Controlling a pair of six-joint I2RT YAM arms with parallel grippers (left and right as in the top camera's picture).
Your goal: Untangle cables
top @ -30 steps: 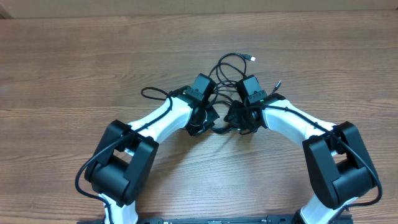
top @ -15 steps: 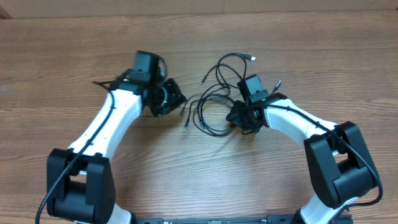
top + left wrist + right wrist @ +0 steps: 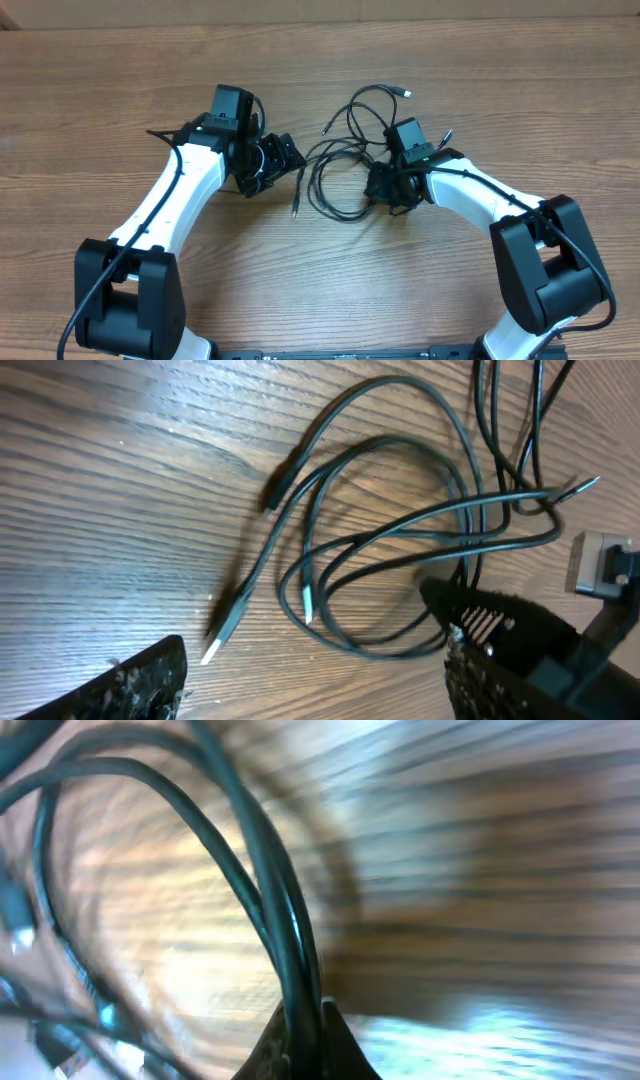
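Observation:
I will next lift my right gripper, move it to the left in the overhead view over the loose loops of the cables and let the cables go, since they lie bunched together.
The cables (image 3: 335,185) are thin black cords lying in loose loops on the wooden table, with one plug end (image 3: 295,212) pointing toward the front and another loop (image 3: 372,100) reaching to the back. My left gripper (image 3: 285,160) stands open just left of the loops, holding nothing. In the left wrist view the cable loops (image 3: 400,540) lie ahead of the wide-apart fingers (image 3: 140,685), and a plug tip (image 3: 213,648) sits near the left one. My right gripper (image 3: 385,190) is shut on the cables at their right side. The right wrist view shows the strands (image 3: 250,830) pinched between its fingertips (image 3: 305,1035).
The wooden table (image 3: 100,90) runs out on all sides of the arms. The white left arm (image 3: 170,200) and right arm (image 3: 470,195) angle in from the front corners. Thicker black arm cables run along both.
My left gripper has let go of the cables, swung back to the left and opened wide. The loops now lie spread out between the grippers. The right gripper has stayed shut in place.

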